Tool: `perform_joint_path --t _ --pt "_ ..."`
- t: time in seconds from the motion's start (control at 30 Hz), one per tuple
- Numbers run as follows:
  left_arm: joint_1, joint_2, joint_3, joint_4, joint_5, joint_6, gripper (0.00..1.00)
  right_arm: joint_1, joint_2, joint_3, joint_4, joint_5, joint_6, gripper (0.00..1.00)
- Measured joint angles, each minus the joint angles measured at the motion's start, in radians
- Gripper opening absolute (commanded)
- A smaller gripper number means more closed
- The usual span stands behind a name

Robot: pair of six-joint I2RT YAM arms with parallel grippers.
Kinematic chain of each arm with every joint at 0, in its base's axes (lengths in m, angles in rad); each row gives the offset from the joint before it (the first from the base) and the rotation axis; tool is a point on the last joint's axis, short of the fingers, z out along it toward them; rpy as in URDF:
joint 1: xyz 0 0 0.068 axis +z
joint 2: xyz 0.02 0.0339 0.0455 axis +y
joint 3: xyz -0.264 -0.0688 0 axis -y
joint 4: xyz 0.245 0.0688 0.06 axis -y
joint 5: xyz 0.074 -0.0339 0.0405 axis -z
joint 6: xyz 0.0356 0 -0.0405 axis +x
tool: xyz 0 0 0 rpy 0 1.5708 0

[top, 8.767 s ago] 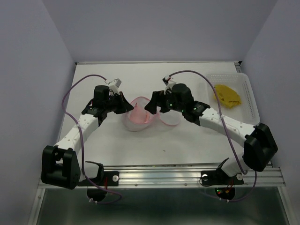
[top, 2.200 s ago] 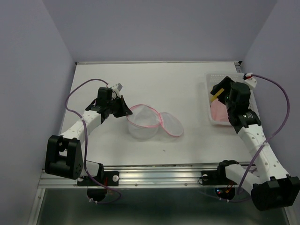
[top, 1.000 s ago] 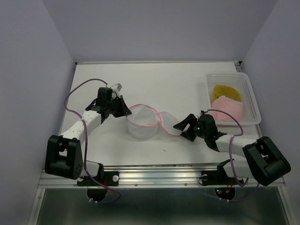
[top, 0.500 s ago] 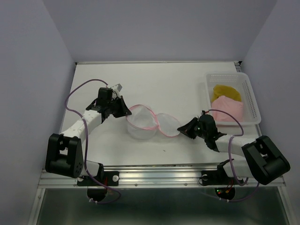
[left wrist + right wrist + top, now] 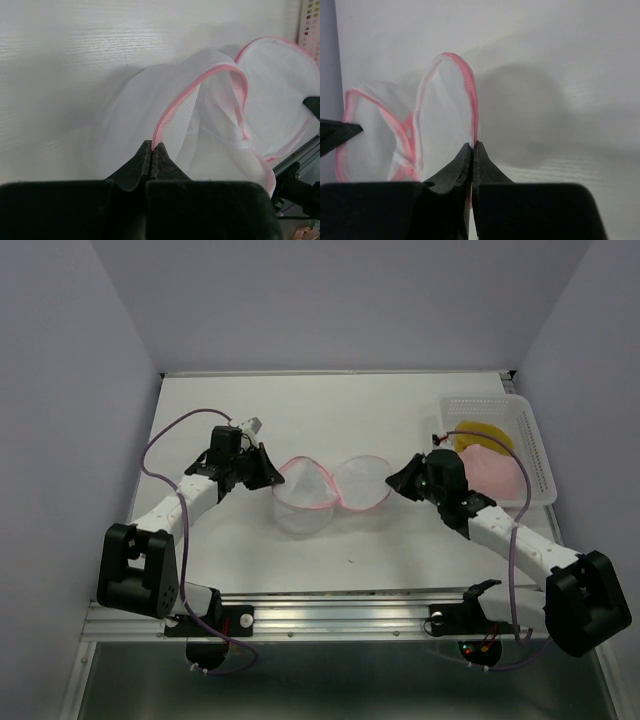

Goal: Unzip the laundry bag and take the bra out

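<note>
The right gripper carries the lid's edge across the open bowl toward the left gripper next and opens there, since the bra point(image 5: 497, 468) lies in the tray.
The laundry bag point(image 5: 303, 502) lies unzipped in the middle of the table, a white mesh bowl with pink trim. Its round lid point(image 5: 362, 483) is held up by its edge. My left gripper point(image 5: 272, 472) is shut on the pink rim of the bowl point(image 5: 200, 100), its fingertips point(image 5: 151, 146) pinched together on the trim. Across from it, my right gripper point(image 5: 397, 483) is shut on the lid's pink edge point(image 5: 472, 107), pinching it at the tips point(image 5: 472, 145). The bra point(image 5: 497, 468), a pink bundle, rests in the white tray point(image 5: 538, 455), partly behind my right arm.
A yellow cloth point(image 5: 482, 432) lies at the back of the tray, which stands at the table's right edge. Grey walls close in the table on three sides. The aluminium rail with both arm bases runs along the near edge point(image 5: 340, 612).
My right gripper has shut on the lid's rim and moved it away from the near edge, and the lid is now held off the table, its face still upward. The left gripper keeps its hold.
</note>
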Motion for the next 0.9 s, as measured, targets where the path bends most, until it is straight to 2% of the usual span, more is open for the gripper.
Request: perform_joint_path --t 0.2,0.3,0.4,0.53,0.73,0.9 --pt "-0.084 -0.024 -0.043 0.08 -0.028 -0.09 0.0 0.014 -0.01 0.271 -0.159 0.144 -0.233 0.01" --pt "-0.141 -0.048 -0.08 0.12 -0.061 -0.143 0.0 0.063 0.018 0.39 -0.231 0.201 -0.338 0.01" --pt "-0.172 -0.074 -0.127 0.169 -0.094 -0.192 0.0 0.168 0.07 0.486 -0.269 0.272 -0.439 0.01" --pt "-0.175 -0.097 -0.188 0.215 -0.141 -0.249 0.0 0.377 0.152 0.568 -0.283 0.404 -0.571 0.01" --pt "-0.175 -0.129 -0.237 0.235 -0.225 -0.295 0.01 0.68 0.378 0.666 -0.285 0.625 -0.776 0.01" --pt "-0.175 -0.145 -0.257 0.251 -0.284 -0.314 0.08 0.787 0.517 0.681 -0.285 0.702 -0.85 0.01"
